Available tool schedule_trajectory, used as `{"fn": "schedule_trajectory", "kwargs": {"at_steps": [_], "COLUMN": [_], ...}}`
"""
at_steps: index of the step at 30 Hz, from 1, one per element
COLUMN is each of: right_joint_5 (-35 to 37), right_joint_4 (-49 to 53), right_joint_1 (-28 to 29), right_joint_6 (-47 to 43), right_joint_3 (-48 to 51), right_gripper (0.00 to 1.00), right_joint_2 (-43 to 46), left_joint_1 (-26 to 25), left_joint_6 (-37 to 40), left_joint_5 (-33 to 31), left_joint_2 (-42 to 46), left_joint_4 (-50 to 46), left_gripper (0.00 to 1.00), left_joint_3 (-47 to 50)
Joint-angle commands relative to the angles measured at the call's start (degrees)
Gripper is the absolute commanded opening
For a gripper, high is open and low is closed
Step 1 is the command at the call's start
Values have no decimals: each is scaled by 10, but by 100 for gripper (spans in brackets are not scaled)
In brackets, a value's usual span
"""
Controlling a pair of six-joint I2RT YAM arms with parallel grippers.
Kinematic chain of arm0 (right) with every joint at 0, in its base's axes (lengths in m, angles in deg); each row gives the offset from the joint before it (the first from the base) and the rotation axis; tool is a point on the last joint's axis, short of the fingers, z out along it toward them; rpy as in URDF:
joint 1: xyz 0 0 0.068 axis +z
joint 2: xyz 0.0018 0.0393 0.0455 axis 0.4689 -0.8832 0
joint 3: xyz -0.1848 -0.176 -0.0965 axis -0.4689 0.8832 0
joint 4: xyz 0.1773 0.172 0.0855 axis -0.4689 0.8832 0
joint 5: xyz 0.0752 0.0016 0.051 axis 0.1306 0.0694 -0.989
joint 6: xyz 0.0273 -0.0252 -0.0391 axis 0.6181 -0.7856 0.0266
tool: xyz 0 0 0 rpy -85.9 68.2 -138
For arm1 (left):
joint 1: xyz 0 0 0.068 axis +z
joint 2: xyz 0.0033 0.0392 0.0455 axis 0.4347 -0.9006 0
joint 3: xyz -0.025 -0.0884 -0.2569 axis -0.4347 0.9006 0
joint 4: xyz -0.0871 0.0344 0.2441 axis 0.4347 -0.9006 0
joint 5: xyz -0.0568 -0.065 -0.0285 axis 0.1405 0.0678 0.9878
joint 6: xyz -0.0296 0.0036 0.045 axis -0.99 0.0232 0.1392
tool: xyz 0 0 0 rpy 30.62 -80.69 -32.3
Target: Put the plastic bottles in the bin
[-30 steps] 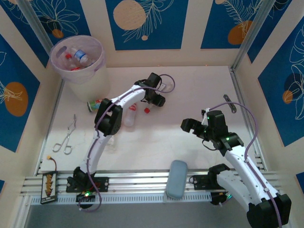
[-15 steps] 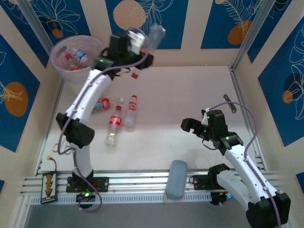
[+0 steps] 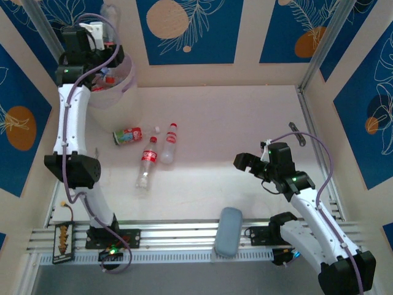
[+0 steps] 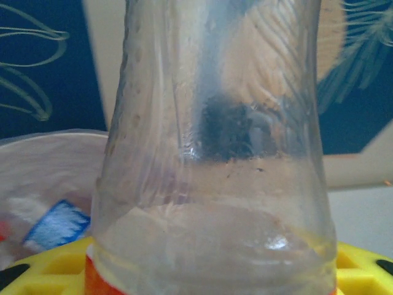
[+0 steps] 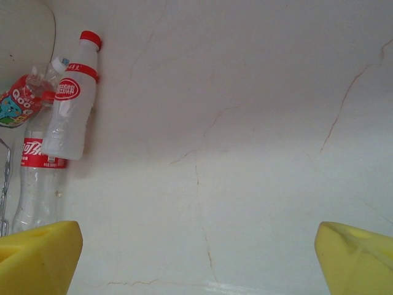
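The bin's opening is below my left gripper. My left gripper should next go down toward the inside of the bin (image 3: 126, 77) and let go of the clear plastic bottle there.
My left gripper (image 3: 101, 27) is raised at the back left, over the bin (image 3: 126, 77), and is shut on a clear plastic bottle (image 3: 112, 12). In the left wrist view that bottle (image 4: 215, 141) stands close against the camera between the yellow fingers (image 4: 37, 270), with the bin's rim (image 4: 43, 144) behind it and a blue-labelled bottle (image 4: 56, 222) inside. Three bottles lie on the table: a crushed red-labelled one (image 3: 128, 135), a cola one (image 3: 146, 163) and a white one with a red cap (image 3: 169, 144). My right gripper (image 3: 244, 163) hangs open above bare table, right of them.
A grey-blue oblong pad (image 3: 228, 230) lies at the near edge between the arm bases. A small white cap (image 3: 157, 129) is on the neck of the crushed red-labelled bottle. A dark short bar (image 3: 296, 132) sits near the right wall. A small connector board (image 3: 61, 236) rests on the front rail at left.
My left arm has swung from the middle of the table up and to the back left, carrying the clear bottle over the bin. The right arm has not moved.
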Motion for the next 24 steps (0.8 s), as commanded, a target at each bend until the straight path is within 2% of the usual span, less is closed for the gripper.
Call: {"fn": "schedule_trajectory", "kwargs": {"at_steps": [1,7,14,17,20,22,24], "right_joint_5": [-13,-3,-4,-5,-4,-2,-2], "right_joint_4": [11,29,31,29,28,28,28], "right_joint_1": [-2,-2,-3,-3,-3,-3,-3], "right_joint_6": [0,4,4,5,4,4,4], "right_joint_3": [3,10,14,17,18,18,18], "right_gripper": [97,97,97,97,97,97,97], "right_joint_2": [17,42,45,45,45,45,45], "left_joint_1": [17,24,32,35,36,35,36], "left_joint_6": [-4,34,60,64,66,68,71], "left_joint_5": [-13,-77,-72,-58,-52,-39,-32], "left_joint_2": [-33,-68,-97,-103,-107,-108,-108], "left_joint_4": [12,27,11,-6,-17,-20,-23], "left_gripper": [10,9,10,13,23,40,51], "left_joint_3": [-18,-19,-31,-30,-29,-26,-26]}}
